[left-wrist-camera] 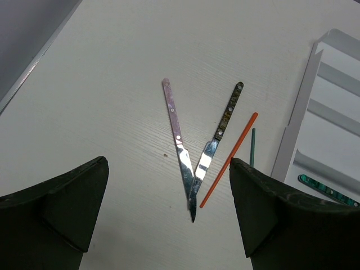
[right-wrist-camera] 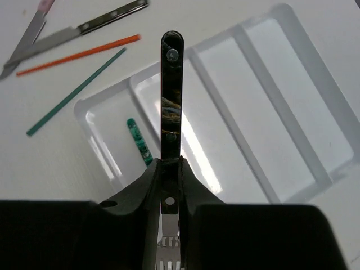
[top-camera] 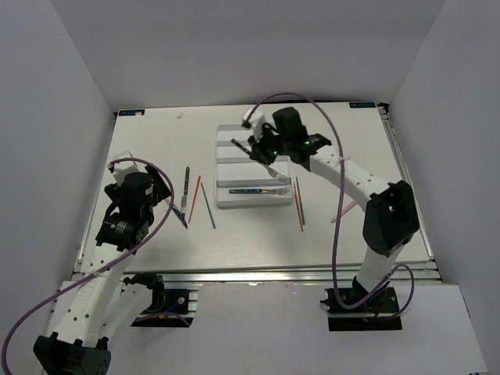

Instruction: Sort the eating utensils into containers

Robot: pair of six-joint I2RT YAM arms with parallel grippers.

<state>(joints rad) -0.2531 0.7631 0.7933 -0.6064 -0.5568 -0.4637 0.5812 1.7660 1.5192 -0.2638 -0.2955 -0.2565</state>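
The dark-handled fork should go beside the green-handled fork already in the tray's nearest section (top-camera: 254, 195) (right-wrist-camera: 129, 145). Next I will move my right gripper back, turn in line with that green-handled fork and lower the dark-handled fork there.
The white tray (top-camera: 233, 173) lies at mid-table; it also shows in the right wrist view (right-wrist-camera: 270, 101). My right gripper (top-camera: 262, 154) is shut on a dark-handled fork (right-wrist-camera: 172, 90) and holds it above the tray, handle pointing away from the wrist, tines back between the fingers. A green-handled fork (top-camera: 258, 190) lies in the tray's nearest compartment. My left gripper (left-wrist-camera: 169, 214) is open and empty above a pink-handled knife (left-wrist-camera: 174, 121) and a dark-handled knife (left-wrist-camera: 225, 115), whose blade tips cross. An orange chopstick (left-wrist-camera: 229, 159) and a dark green chopstick (left-wrist-camera: 252, 147) lie beside them.
Another orange and dark chopstick pair (top-camera: 298, 207) lies on the table just right of the tray. White walls enclose the table on three sides. The right arm's purple cable (top-camera: 337, 211) loops over the right half of the table.
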